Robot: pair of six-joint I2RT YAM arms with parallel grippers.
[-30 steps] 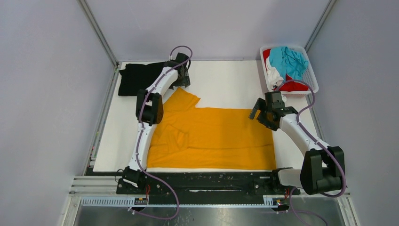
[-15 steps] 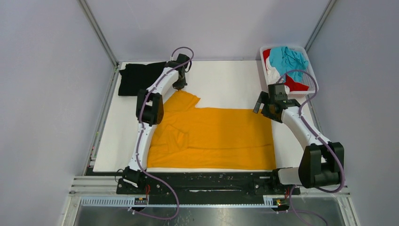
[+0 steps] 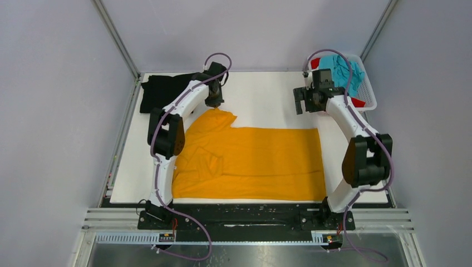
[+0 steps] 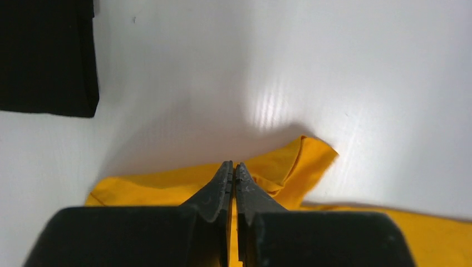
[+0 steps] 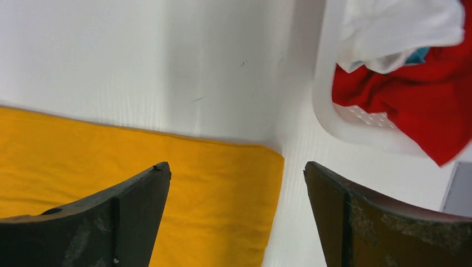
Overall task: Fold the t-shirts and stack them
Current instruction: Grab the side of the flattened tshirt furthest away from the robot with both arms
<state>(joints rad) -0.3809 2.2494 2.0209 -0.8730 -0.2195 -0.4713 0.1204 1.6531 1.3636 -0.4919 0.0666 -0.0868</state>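
Observation:
My right gripper will move down and back while turning, onto the orange-yellow t-shirt's far corner (image 3: 316, 132) (image 5: 271, 157) by the basket, because my left gripper holds only the end of the sleeve.
The large orange-yellow t-shirt (image 3: 256, 161) lies spread flat on the white table, its collar end to the left. My left gripper (image 3: 215, 101) is shut on the far edge of its upper sleeve (image 4: 289, 167), which sits slightly raised. A folded black t-shirt (image 3: 161, 92) lies at the far left corner. My right gripper (image 3: 305, 103) hangs open above the table, near the orange-yellow t-shirt's far right corner (image 5: 261, 172), with nothing between its fingers. Teal (image 3: 340, 69), red (image 5: 406, 94) and white (image 5: 401, 25) t-shirts lie crumpled in the basket.
The white slotted basket (image 3: 368, 92) stands at the far right corner, right beside my right wrist. Bare white tabletop (image 3: 261, 97) lies between the two grippers. Metal frame posts and grey walls close in the table on three sides.
The left gripper has shut on the sleeve edge. The right arm has swung away from the shirt's right edge toward the far side, next to the basket, staying open.

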